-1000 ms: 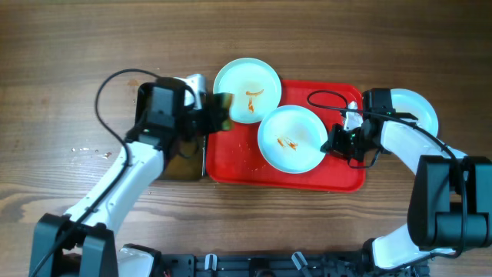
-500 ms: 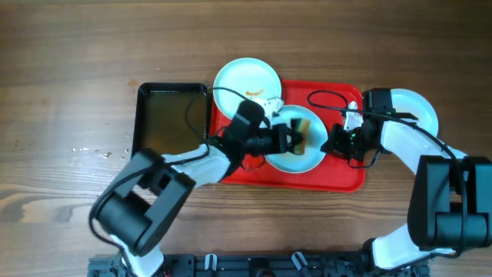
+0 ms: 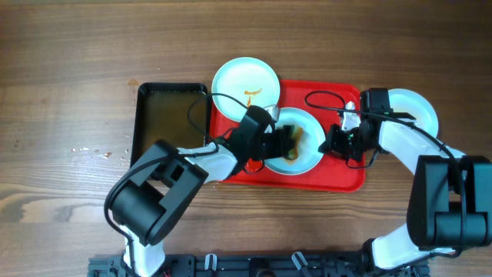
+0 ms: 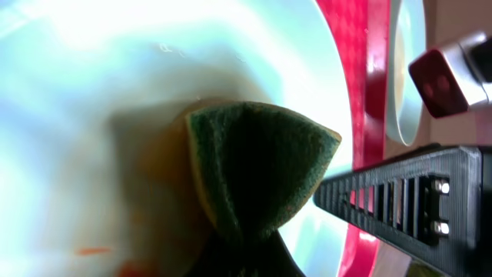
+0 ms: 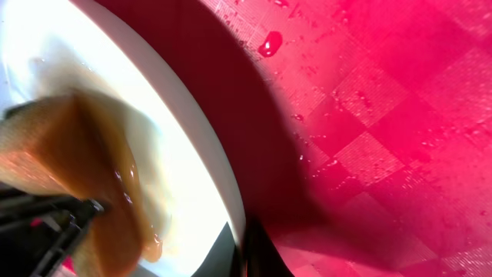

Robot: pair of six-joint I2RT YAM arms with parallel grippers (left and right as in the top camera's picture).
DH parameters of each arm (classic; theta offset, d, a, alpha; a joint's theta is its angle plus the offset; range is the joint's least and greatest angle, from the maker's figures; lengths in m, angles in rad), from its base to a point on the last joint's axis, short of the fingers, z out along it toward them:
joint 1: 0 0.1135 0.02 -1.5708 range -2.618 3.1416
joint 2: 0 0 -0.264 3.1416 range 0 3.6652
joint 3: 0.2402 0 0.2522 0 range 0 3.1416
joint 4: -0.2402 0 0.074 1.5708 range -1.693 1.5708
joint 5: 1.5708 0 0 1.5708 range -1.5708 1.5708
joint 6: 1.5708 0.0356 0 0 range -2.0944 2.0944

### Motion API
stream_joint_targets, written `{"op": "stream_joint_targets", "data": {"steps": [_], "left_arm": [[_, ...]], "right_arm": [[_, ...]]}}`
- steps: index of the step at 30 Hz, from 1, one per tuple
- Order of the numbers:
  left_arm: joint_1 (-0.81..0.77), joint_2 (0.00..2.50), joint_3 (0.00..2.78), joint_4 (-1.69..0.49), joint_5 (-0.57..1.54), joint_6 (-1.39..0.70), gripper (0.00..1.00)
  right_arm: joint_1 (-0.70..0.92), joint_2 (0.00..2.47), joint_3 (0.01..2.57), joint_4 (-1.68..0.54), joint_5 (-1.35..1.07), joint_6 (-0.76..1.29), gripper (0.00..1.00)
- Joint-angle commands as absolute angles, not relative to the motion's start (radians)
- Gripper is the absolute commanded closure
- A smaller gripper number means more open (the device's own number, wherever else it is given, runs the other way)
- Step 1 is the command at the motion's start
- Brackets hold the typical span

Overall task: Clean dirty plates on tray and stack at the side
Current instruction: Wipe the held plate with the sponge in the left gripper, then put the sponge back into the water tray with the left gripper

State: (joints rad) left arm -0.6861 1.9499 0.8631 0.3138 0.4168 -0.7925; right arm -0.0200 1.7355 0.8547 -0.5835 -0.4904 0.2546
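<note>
Next, my left gripper will lift the smeared sponge, cross over left in the overhead view to the basin's brownish water (image 3: pixel 174 117), and lower it there to release it.
The red tray (image 3: pixel 344 175) holds one pale plate (image 3: pixel 309 123) at its middle. My left gripper (image 3: pixel 278 143) is shut on a green-and-yellow sponge (image 3: pixel 293 143) and presses it on that plate's centre; the left wrist view shows the sponge (image 4: pixel 254 165) on the wet plate (image 4: pixel 92 69). My right gripper (image 3: pixel 331 142) is shut on the plate's right rim (image 5: pixel 223 177). A second plate (image 3: pixel 242 77) with an orange smear overlaps the tray's back left corner. A third plate (image 3: pixel 420 104) lies on the table right of the tray, partly under my right arm.
A black basin (image 3: pixel 165 115) with brownish water stands left of the tray. The tray surface (image 5: pixel 369 115) is wet with drops. Cables run over the tray near both arms. Bare wooden table lies all around.
My left arm has swung from the basin's edge onto the middle plate with the sponge, then drawn it slightly left. The middle plate's orange smear is now spread around the sponge. My right arm has not moved.
</note>
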Motion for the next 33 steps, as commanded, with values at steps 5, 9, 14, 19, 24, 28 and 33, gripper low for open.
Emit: {"op": "stream_joint_targets", "data": {"steps": [5, 9, 14, 19, 24, 28, 33], "left_arm": [[-0.622, 1.814, 0.832, 0.135, 0.315, -0.632, 0.96], [-0.622, 1.703, 0.832, 0.058, 0.324, -0.565, 0.96], [-0.559, 1.517, 0.832, -0.02, 0.256, -0.527, 0.96], [-0.357, 1.465, 0.832, -0.298, 0.104, -0.453, 0.96], [-0.266, 1.464, 0.832, -0.329, 0.083, -0.395, 0.96], [-0.255, 1.473, 0.832, -0.407, -0.107, -0.396, 0.96], [-0.255, 1.526, 0.832, -0.461, -0.107, -0.397, 0.93]], "right_arm": [[-0.03, 1.752, 0.855, -0.58, -0.426, 0.235, 0.96], [-0.03, 1.752, 0.855, -0.58, -0.426, 0.236, 0.94], [-0.03, 1.752, 0.855, -0.573, -0.427, 0.236, 0.91], [-0.03, 1.752, 0.855, -0.538, -0.427, 0.236, 0.84], [-0.03, 1.752, 0.855, -0.531, -0.427, 0.239, 0.84], [-0.03, 1.752, 0.855, -0.517, -0.427, 0.238, 0.75], [-0.03, 1.755, 0.855, -0.509, -0.426, 0.238, 0.81]]}}
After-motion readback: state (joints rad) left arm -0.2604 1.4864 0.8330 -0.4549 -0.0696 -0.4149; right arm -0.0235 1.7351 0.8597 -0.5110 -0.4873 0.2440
